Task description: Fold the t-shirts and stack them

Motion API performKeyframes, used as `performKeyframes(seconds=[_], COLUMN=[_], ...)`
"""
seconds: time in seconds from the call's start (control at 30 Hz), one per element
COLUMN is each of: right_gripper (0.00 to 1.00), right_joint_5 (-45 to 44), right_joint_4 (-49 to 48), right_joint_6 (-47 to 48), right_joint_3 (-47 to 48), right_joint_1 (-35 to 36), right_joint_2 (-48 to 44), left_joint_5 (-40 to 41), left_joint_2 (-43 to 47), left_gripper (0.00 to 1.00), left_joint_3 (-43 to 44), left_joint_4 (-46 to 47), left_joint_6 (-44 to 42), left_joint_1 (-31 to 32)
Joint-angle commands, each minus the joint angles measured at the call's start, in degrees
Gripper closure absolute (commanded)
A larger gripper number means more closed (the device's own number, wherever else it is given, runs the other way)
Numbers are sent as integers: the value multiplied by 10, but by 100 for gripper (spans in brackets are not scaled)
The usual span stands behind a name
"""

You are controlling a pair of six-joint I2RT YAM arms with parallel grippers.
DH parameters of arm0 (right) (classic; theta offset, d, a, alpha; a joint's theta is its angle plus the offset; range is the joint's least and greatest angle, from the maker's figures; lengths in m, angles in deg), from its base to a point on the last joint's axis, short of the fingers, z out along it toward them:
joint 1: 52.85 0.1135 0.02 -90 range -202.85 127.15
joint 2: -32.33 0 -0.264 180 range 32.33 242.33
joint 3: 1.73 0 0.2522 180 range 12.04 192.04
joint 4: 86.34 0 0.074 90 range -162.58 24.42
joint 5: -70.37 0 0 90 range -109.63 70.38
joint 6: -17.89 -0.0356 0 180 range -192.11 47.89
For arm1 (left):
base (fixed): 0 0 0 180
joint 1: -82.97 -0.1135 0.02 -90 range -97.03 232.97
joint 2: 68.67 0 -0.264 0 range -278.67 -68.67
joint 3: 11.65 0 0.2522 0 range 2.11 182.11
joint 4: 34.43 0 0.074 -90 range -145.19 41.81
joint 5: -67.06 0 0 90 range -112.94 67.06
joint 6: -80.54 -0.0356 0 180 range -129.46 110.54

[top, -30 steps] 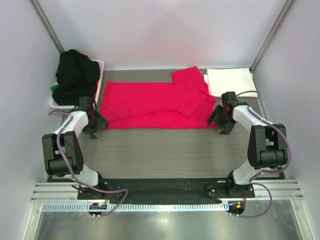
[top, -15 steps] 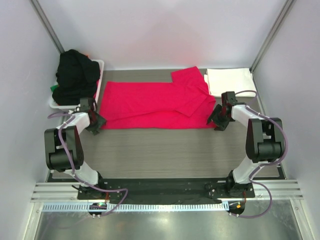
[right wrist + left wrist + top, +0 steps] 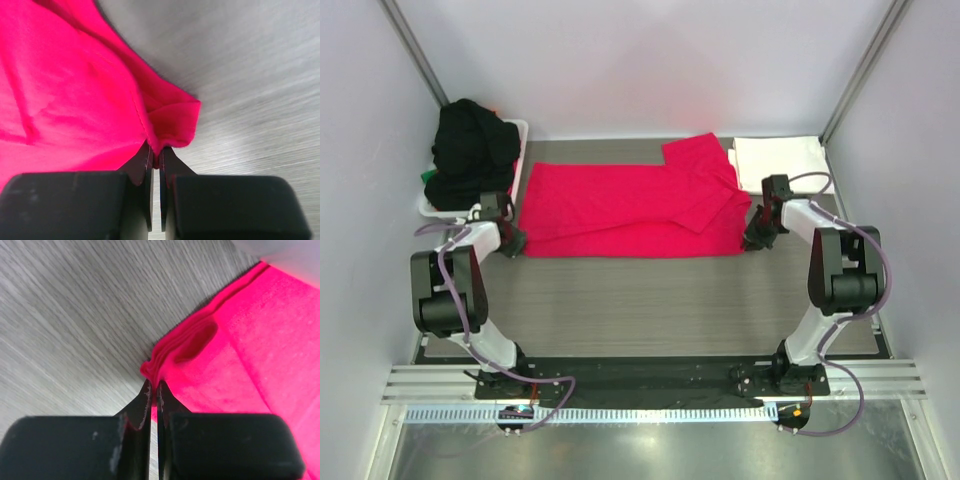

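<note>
The right gripper drags the t-shirt's pinched collar end back next and releases it on the bare grey table, since that open part lies back from the gripper.
A bright pinkish-red t-shirt (image 3: 630, 208) lies spread flat across the back half of the table, one sleeve folded over at its right. My left gripper (image 3: 517, 243) is shut on the shirt's near left corner (image 3: 152, 371), the cloth bunched between the black fingertips. At the near right corner (image 3: 172, 125) my right gripper (image 3: 750, 240) is shut on the collar end, pinching a fold. A white t-shirt (image 3: 780, 160) folded into a neat rectangle rests at the back right. Black t-shirts (image 3: 468, 150) are heaped in the basket, with a bit of green (image 3: 426, 178) and orange (image 3: 492, 110) showing.
The white slotted basket (image 3: 516, 135) stands at the back left corner. Grey wood-grain table surface (image 3: 650, 300) stretches between the shirt and the arm bases. Pale walls and slanted metal posts close in the sides and back.
Both grippers moved inward to the red shirt's near corners and went from open to shut on the cloth.
</note>
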Motion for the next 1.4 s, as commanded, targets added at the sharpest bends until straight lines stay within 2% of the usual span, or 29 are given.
performKeyframes(seconds=[0.0, 0.03, 0.13, 0.23, 0.27, 0.33, 0.47, 0.57, 0.67, 0.73, 0.77, 0.97, 1.0, 1.03, 1.07, 1.1, 1.13, 1.17, 1.27, 1.37], right_gripper=[99, 99, 99, 99, 99, 99, 99, 99, 98, 94, 89, 78, 63, 51, 35, 13, 2, 0, 0, 0], right_joint_5=[-24, -48, -85, -95, -94, -78, -61, -47, -33, -16, -11, 7, 7, 5, 2, -10, -18, -24, -64, -39], right_joint_4=[58, 72, 115, 146, 147, 139, 116, 116, 118, 120, 121, 137, 141, 154, 162, 172, 194, 205, 228, 197], right_joint_6=[19, 27, 36, 40, 39, 32, 3, -26, -47, -64, -71, -118, -121, -125, -133, -135, -137, -140, -134, -102], right_joint_3=[108, 151, 180, 150, 104, 23, -83, -134, -176, -204, -213, -280, -286, -291, -291, -289, -280, -273, -230, -172], right_joint_1=[-2, -2, -20, -29, -29, -29, -29, -29, -29, -30, -30, -30, -30, -30, -30, -30, -30, -30, -30, -30], right_joint_2=[4, -17, -85, -123, -146, -174, -223, -261, -290, -319, -331, -423, -437, -448, -470, -479, -489, -508, -532, -529], left_joint_5=[-7, 3, 27, 36, 36, 25, 19, 14, 5, 0, -3, -18, -22, -22, -29, -29, -28, -26, -8, -13], left_joint_2=[11, 32, 100, 133, 153, 178, 240, 291, 316, 334, 341, 399, 410, 419, 438, 449, 470, 480, 508, 518], left_gripper=[100, 100, 100, 100, 100, 100, 100, 99, 98, 96, 94, 86, 84, 79, 46, 31, 9, 1, 0, 0], left_joint_3=[75, 95, 137, 143, 134, 80, -23, -105, -146, -156, -162, -167, -166, -166, -163, -160, -154, -140, -93, -47], left_joint_4=[-64, -88, -157, -206, -214, -213, -213, -218, -223, -236, -239, -292, -300, -308, -325, -333, -347, -355, -387, -376], left_joint_6=[1, -11, -27, -43, -42, -40, -24, -9, 4, 10, 16, 60, 67, 74, 84, 87, 91, 92, 82, 39], left_joint_1=[-3, -3, -8, -12, -13, -13, -13, -18, -24, -28, -27, -28, -28, -28, -28, -28, -28, -28, -30, -30])
